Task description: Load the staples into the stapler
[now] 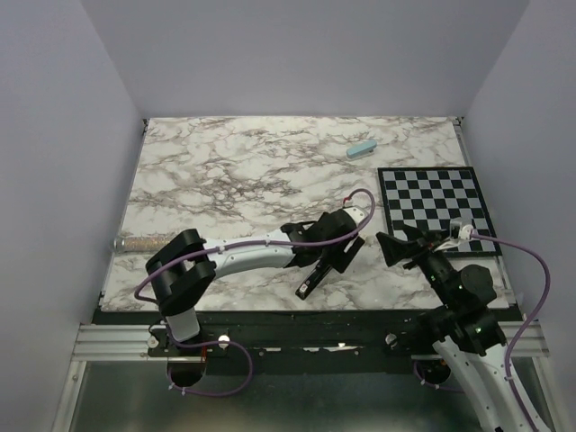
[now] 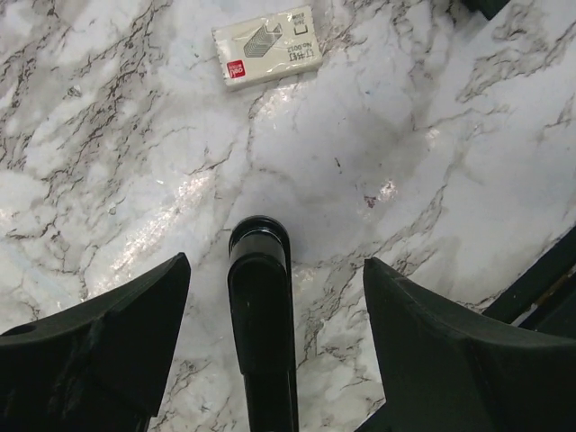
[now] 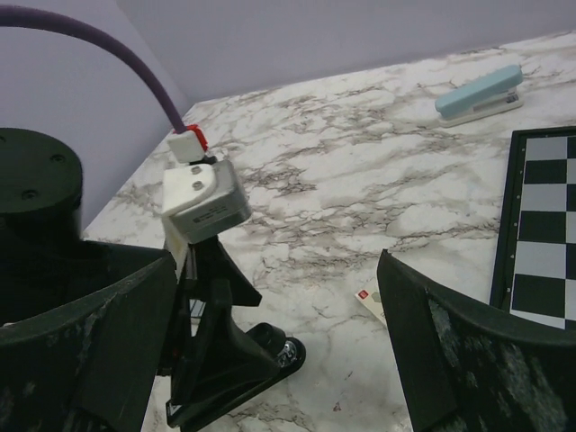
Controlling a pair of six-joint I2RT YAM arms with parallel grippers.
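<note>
The right gripper moves to the left in the top view and turns onto the stapler's rounded end (image 3: 290, 352) next. That end pokes past my left gripper's fingers, hence this move.
The black stapler (image 2: 261, 306) lies on the marble table, near the front edge (image 1: 309, 283). My left gripper (image 2: 276, 265) hangs over it, open. Its two fingers stand wide on either side of the stapler's end and touch nothing. From the right wrist view I see the stapler's base (image 3: 301, 353) under the left gripper's fingers (image 3: 211, 306). A small white staple box with a red label (image 2: 267, 45) lies flat beyond the stapler. No loose staples show; they are hidden or out of view. My right gripper (image 3: 277, 261) is open and empty, to the right of the stapler (image 1: 400, 247).
A pale blue stapler (image 1: 361, 149) sits at the back of the table. A black-and-white checkered board (image 1: 436, 211) lies at the right. A glittery cylinder (image 1: 139, 243) rests at the left edge. The white box's corner (image 3: 371, 303) shows by my right finger.
</note>
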